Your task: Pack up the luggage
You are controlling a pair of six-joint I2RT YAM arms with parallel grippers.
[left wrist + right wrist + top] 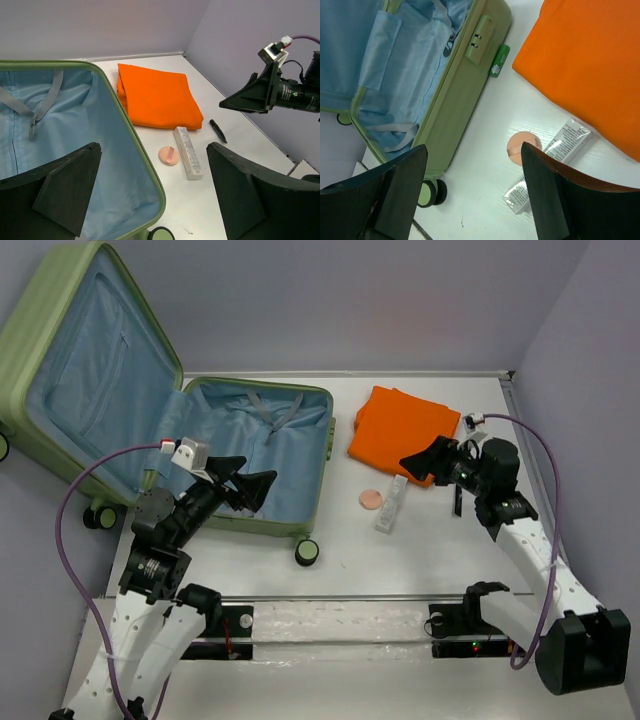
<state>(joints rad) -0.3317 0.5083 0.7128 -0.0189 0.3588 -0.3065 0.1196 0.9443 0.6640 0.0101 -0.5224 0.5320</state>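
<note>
The green tube (499,60) lies along the side of the luggage, so my right gripper should next turn and move down and to the left in the top view, with its fingers on both sides of the tube.
The luggage (330,440) lies open at the left, its lid propped up and its pale blue lining empty; it also shows in the left wrist view (131,135) and the right wrist view (465,95). My left gripper (262,487) is open and empty, hovering over the suitcase's near right part (152,150). My right gripper (420,462) is open and empty above the near edge of the folded orange cloth (403,433), over bare table in its own view (474,147). A pink powder puff (371,499) and a white box (391,504) lie on the near side of the cloth.
A thin black stick (217,131) lies on the table right of the box. A caster wheel (307,552) sticks out at the suitcase's near right corner. Grey walls close the back and the right side. A metal rail runs along the near edge.
</note>
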